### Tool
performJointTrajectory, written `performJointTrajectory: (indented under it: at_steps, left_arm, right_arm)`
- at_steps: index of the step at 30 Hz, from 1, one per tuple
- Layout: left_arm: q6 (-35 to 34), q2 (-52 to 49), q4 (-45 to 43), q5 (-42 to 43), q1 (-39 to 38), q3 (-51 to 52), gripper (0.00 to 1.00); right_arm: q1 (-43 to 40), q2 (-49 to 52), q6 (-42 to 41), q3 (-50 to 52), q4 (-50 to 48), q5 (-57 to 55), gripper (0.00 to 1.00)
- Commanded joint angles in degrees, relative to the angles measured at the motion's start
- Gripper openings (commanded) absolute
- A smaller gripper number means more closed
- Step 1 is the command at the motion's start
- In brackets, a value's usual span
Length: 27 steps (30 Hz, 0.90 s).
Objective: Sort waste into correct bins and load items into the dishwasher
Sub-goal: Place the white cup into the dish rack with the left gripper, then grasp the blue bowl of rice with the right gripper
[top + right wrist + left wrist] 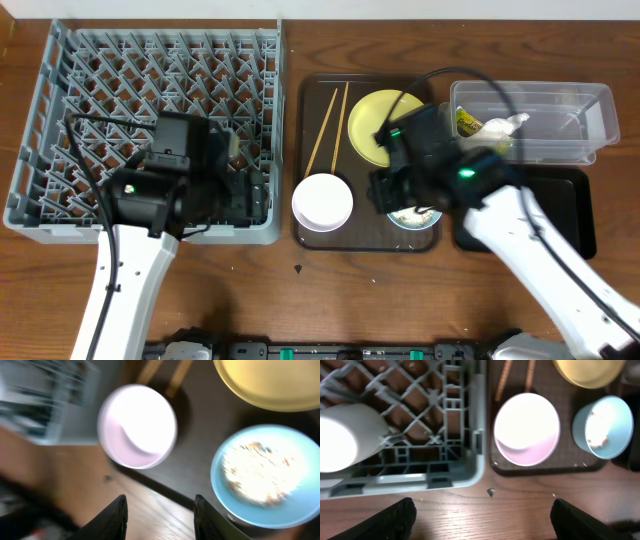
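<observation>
My right gripper lowers to the light blue bowl (260, 472) next, its fingers straddling the light blue bowl's rim on the side facing the white-pinkish bowl.
The grey dish rack (60, 120) fills the left. A white cup (340, 435) lies in its near right corner. My left gripper (482, 520) is open and empty over that corner. On the brown tray (310, 235) lie chopsticks (325, 128), the yellow plate (375, 120), the white-pinkish bowl (322, 202) and the light blue bowl (260, 472) with rice-like scraps in it. My right gripper (160, 520) is open and empty above the tray's front edge, between the two bowls. The right wrist view is blurred.
The clear tub (580, 110) at the back right holds the green-yellow wrapper (466, 122) and the white tissue (500, 125). The black tray (575, 215) lies in front of it. A small dark speck (491, 492) sits on the wood near the rack corner.
</observation>
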<state>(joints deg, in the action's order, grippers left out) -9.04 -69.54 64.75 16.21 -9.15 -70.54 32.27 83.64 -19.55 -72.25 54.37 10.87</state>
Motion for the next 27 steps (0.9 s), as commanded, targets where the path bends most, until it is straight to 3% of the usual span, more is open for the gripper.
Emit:
performJointTrajectory:
  at_steps: [1,9,14,18,24,27]
  left_arm:
    - [1.95,2.10,-0.17,1.11,-2.08,-0.98,0.87]
    - [1.92,12.35,-0.74,0.39,-2.03,-2.47,0.94]
    - [1.92,18.14,-0.76,-1.73,-2.03,-2.47,0.98]
    - [1.92,20.13,-0.76,-1.88,-2.03,-2.45,1.00]
    - [1.92,20.24,-0.72,-1.88,-2.03,-2.45,1.00]
    - [1.95,20.24,-0.74,-1.90,-2.03,-2.45,0.98]
  right_arm:
    - [3.74,7.34,-4.70,0.76,0.96,-16.17,0.41]
    - [4.17,21.38,-11.74,0.76,-0.28,-19.08,0.37]
    - [4.15,25.53,-11.74,0.76,-2.80,-18.78,0.13]
    - [4.17,26.69,-13.35,0.76,-4.74,-19.04,0.01]
    - [3.39,26.29,-17.35,0.74,-2.86,-18.67,0.01]
    - [1.55,22.93,-16.37,0.72,-1.97,-13.07,0.01]
